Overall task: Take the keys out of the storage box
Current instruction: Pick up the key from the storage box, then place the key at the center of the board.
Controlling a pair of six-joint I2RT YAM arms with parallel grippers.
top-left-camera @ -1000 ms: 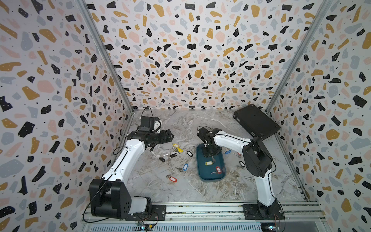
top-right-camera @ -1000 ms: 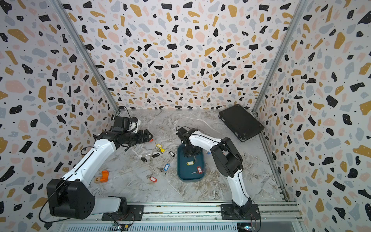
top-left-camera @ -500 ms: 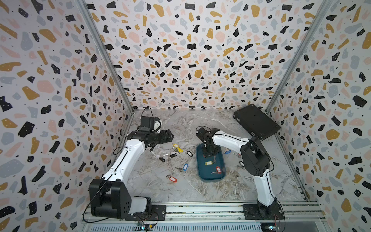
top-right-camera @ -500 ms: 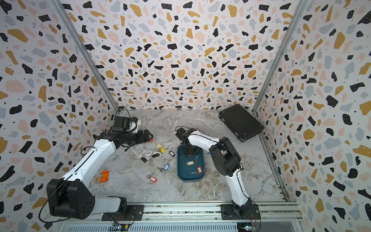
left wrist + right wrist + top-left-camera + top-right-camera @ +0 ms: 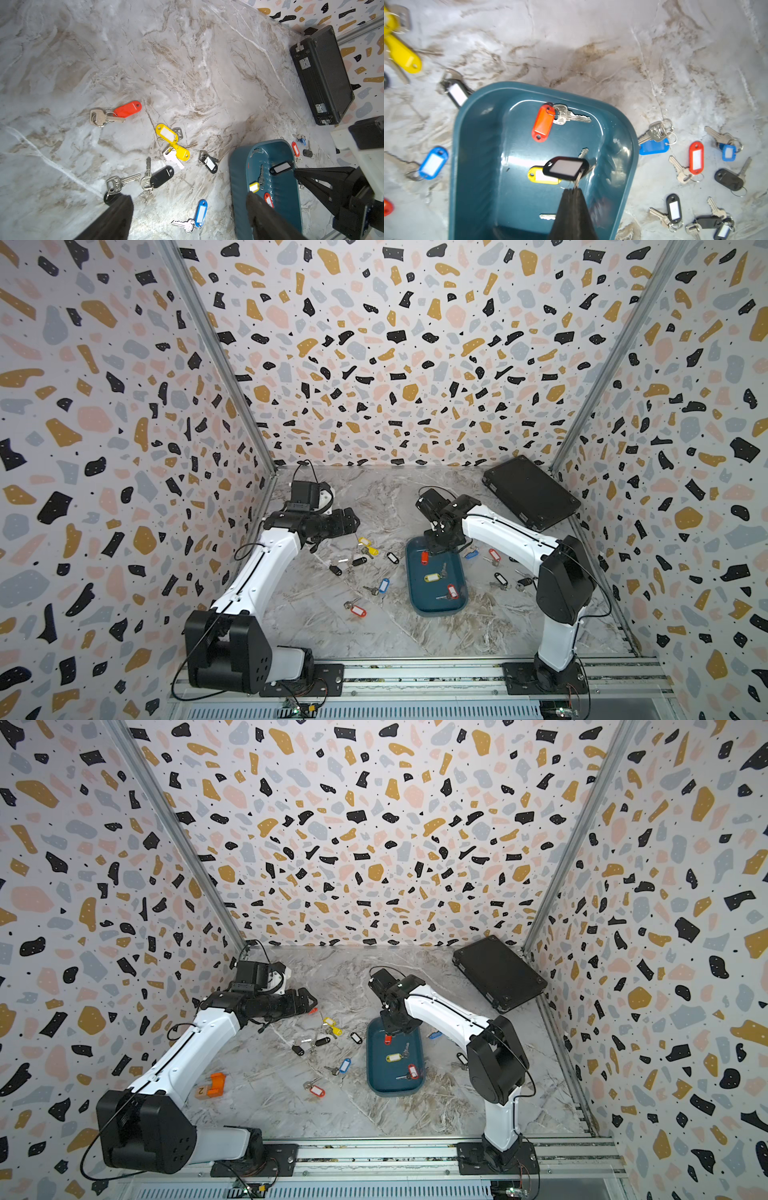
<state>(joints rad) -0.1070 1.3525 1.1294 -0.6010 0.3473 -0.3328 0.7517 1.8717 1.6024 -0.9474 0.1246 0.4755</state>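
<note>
I will next move my right gripper outward past the box's rim toward the flat black case and release the ring there, as the marble beside the case is bare.
The storage box [image 5: 437, 602] is a dark teal tray right of centre in both top views [image 5: 395, 1089]. My right gripper [image 5: 573, 189] is shut on the ring of a black-tagged key [image 5: 565, 168], which hangs over the far end of the box [image 5: 467, 124]. Below it in the box lie an orange-tagged key [image 5: 543, 122], a yellow-tagged key [image 5: 536, 177] and a red-tagged key [image 5: 452, 591]. My left gripper [image 5: 188, 197] is open and empty, hovering left of the box above several keys on the table, among them a blue-tagged one [image 5: 201, 213].
Several more keys lie on the marble right of the box, such as a red-tagged one [image 5: 696, 158]. A flat black case [image 5: 530, 497] sits at the back right corner. An orange block [image 5: 216, 1083] lies by the left arm.
My right gripper's jaws have closed on the black-tagged key over the box. The left arm has not moved.
</note>
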